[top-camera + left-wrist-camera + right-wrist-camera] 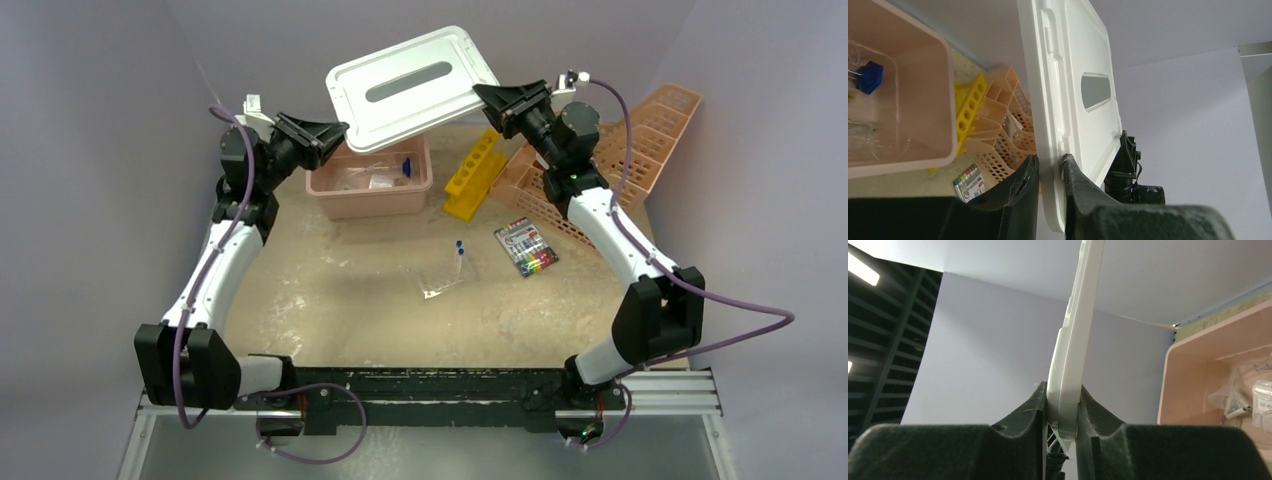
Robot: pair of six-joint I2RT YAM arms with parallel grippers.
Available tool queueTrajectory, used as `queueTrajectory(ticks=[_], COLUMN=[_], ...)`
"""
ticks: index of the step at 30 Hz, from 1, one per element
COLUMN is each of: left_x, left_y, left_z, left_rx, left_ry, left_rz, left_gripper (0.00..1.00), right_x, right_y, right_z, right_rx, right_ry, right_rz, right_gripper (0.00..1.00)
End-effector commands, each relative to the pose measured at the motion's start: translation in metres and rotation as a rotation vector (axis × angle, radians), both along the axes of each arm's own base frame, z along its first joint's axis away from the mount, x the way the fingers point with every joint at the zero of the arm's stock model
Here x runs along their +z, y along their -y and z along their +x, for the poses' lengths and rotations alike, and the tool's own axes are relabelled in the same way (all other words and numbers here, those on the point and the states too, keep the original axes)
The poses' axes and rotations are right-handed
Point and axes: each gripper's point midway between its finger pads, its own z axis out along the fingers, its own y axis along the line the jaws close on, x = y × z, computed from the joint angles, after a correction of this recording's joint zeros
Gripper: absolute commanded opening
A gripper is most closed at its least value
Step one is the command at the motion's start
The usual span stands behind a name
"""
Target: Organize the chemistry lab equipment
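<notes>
My right gripper needs to lower the lid to the left in the top view, toward the bin's rim by the yellow rack, because the lid is hanging above the open bin point(370, 205).
A white lid point(410, 85) with a grey window hangs tilted above the pink bin point(370, 205). My left gripper point(338, 130) is shut on the lid's left edge, as the left wrist view shows point(1050, 162). My right gripper point(487, 96) is shut on the lid's right edge, as the right wrist view shows point(1062, 390). The bin holds clear plastic bags point(365, 178) and a blue hexagonal piece point(406, 167), which also shows in the left wrist view point(869, 77). A clear bag point(443, 275) with tiny blue-capped tubes point(459, 246) lies mid-table. Tongs and brush are out of view; the wire triangle with white tubes lies in the bin.
A yellow tube rack point(472, 175) lies right of the bin. Orange mesh baskets point(625, 140) lean at the back right. A small pack of coloured pens point(526, 247) lies right of the tube bag. Grey walls close in the back and sides.
</notes>
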Motion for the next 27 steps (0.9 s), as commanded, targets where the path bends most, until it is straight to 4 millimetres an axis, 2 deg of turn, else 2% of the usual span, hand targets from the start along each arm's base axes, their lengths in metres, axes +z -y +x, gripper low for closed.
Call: queueTrajectory(ticks=[1, 4, 10, 15, 17, 21, 27], left_x=[0.006, -0.004, -0.023, -0.062, -0.081, -0.108, -0.132], left_y=[-0.013, -0.031, -0.043, -0.072, -0.08, -0.089, -0.107], left_z=[0.002, 0.007, 0.016, 0.03, 0.036, 0.049, 0.059], left_rx=[-0.028, -0.01, -0.053, -0.001, 0.024, 0.029, 0.048], left_ry=[0.056, 0.05, 0.036, -0.065, -0.127, -0.187, -0.266], left_rz=[0.086, 0.098, 0.146, 0.247, 0.292, 0.33, 0.395], left_gripper=[0.0, 0.0, 0.0, 0.0, 0.0, 0.0, 0.0], right_x=[-0.014, -0.031, -0.064, -0.093, -0.107, -0.127, -0.142], right_y=[-0.026, -0.032, -0.063, -0.082, -0.089, -0.099, -0.105], right_z=[-0.013, -0.012, -0.007, -0.003, -0.001, 0.006, 0.015], right_rx=[0.091, 0.105, 0.175, 0.208, 0.217, 0.218, 0.225], right_ry=[0.033, 0.006, -0.04, -0.105, -0.151, -0.207, -0.253], right_rz=[-0.079, -0.101, -0.143, -0.187, -0.208, -0.251, -0.255], right_gripper=[0.09, 0.1, 0.13, 0.15, 0.16, 0.18, 0.28])
